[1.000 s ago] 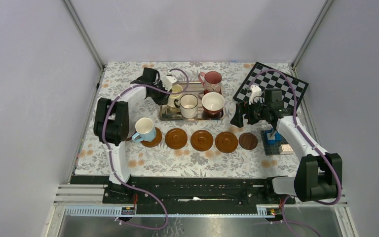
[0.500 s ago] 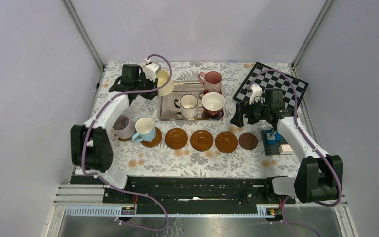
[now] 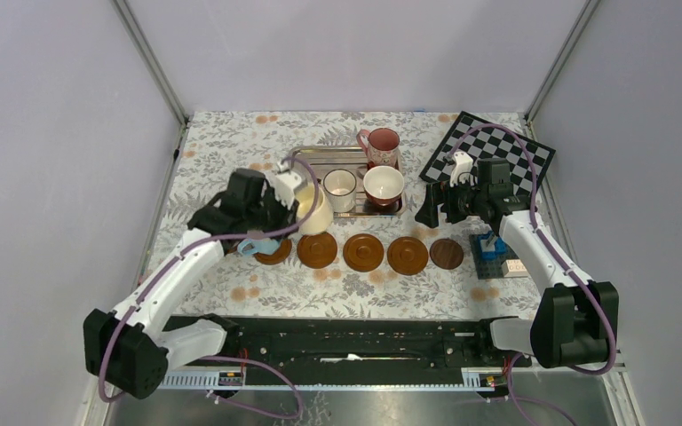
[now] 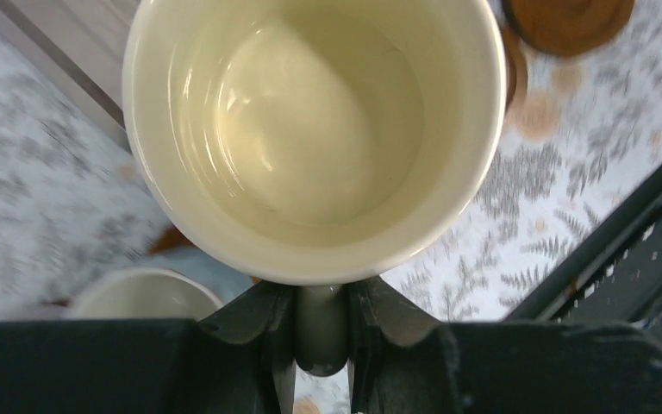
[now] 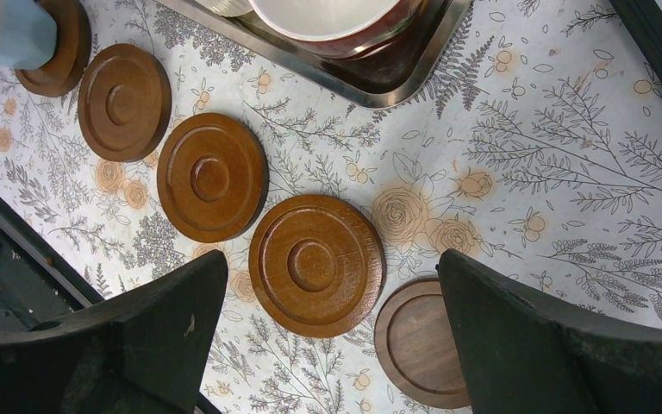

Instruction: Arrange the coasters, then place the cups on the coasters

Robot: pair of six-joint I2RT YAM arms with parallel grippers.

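The coaster beside the light blue cup is empty, so my left gripper will next move the cream cup back and down onto that coaster.
My left gripper is shut on the handle of a cream cup, held in the air over the left part of the coaster row. In the left wrist view the cup fills the frame, its handle pinched between my fingers. Brown coasters lie in a line, with a darker one at the right end. A light blue cup stands on the leftmost visible coaster. My right gripper hangs open above the row's right end.
A silver tray behind the row holds a white cup and a dark red cup; a pink cup stands at its back. A chessboard lies at the back right, blue toy bricks beside the right arm.
The left arm lifted the cream cup off the tray's left side, swung it up and back, then brought it forward over the coaster row. The right arm has not moved.
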